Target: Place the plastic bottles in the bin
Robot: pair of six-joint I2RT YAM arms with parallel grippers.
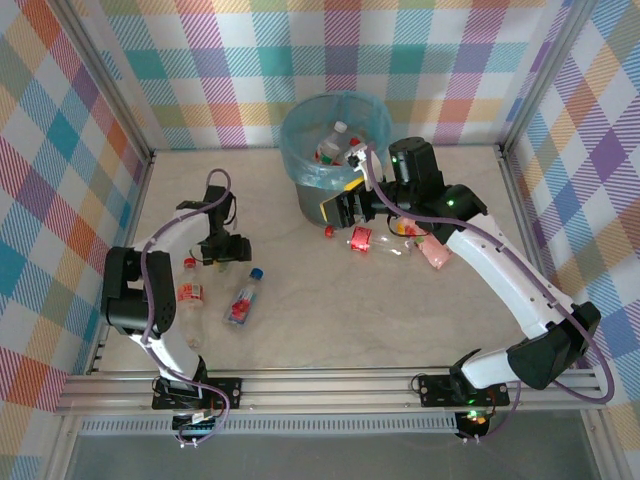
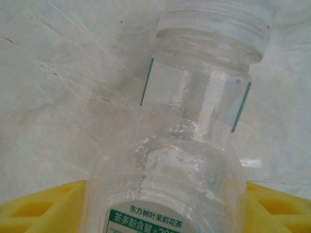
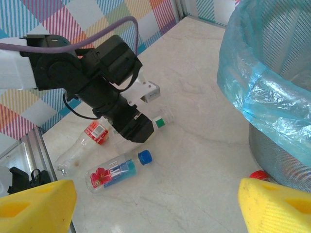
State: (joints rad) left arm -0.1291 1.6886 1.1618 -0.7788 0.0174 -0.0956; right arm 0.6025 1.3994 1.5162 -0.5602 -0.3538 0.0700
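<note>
My right gripper moves toward the green-label bottle's clear cap [image 3: 167, 115] next, since the left gripper's yellow fingers cover only the green-label bottle's body.
My left gripper [image 1: 222, 255] [image 2: 165, 213] is low over the table's left side, its yellow fingers [image 2: 43, 208] pressed against both sides of a clear green-label bottle [image 2: 194, 126] [image 3: 163, 119] lying on the surface. Close by lie a blue-cap bottle [image 1: 243, 300] [image 3: 116, 170] and a red-label bottle [image 1: 190, 295] [image 3: 85, 141]. The bin [image 1: 335, 150] [image 3: 272, 82], grey with a light-blue bag, stands at the back and holds several bottles [image 1: 335, 145]. My right gripper [image 1: 338, 208] [image 3: 158, 213] hangs open beside the bin's front wall, nothing between its fingers.
Under the right arm lie a red-label bottle [image 1: 375, 242] and a pink one [image 1: 435, 252]. A red cap [image 1: 329, 231] [image 3: 259, 174] sits at the bin's foot. Chequered walls close in the table on three sides.
</note>
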